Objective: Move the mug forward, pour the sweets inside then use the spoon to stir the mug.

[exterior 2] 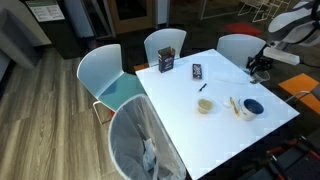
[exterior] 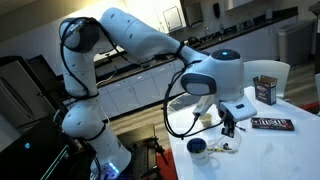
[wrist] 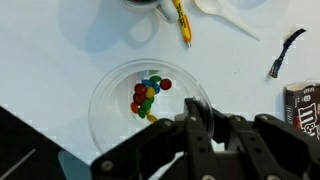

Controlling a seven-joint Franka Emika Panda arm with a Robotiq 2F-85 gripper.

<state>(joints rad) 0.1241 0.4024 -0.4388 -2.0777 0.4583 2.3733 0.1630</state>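
I need to move my gripper down and outward next, to the bare white tabletop below and outward of it, and let go of the dish's rim there, clear of the mug (exterior: 198, 148).
In the wrist view a clear round dish (wrist: 115, 100) holds a small heap of coloured sweets (wrist: 148, 97). My gripper (wrist: 203, 112) is shut on the dish's near rim. Something thin and dark lies on the white table to the right. The blue mug (exterior: 198, 148) stands near the table's edge, apart from my gripper (exterior: 228, 125). An exterior view shows the mug (exterior 2: 252, 107) on the near side of the table from my gripper (exterior 2: 258, 70).
A pale yellowish stick (wrist: 183, 20) and a white plastic utensil (wrist: 228, 15) lie beyond the dish. A small cream cup (exterior 2: 205, 105), a dark box (exterior 2: 167, 60) and a sweets packet (exterior 2: 197, 71) sit on the table (exterior 2: 190, 130). Chairs (exterior 2: 110, 85) ring it.
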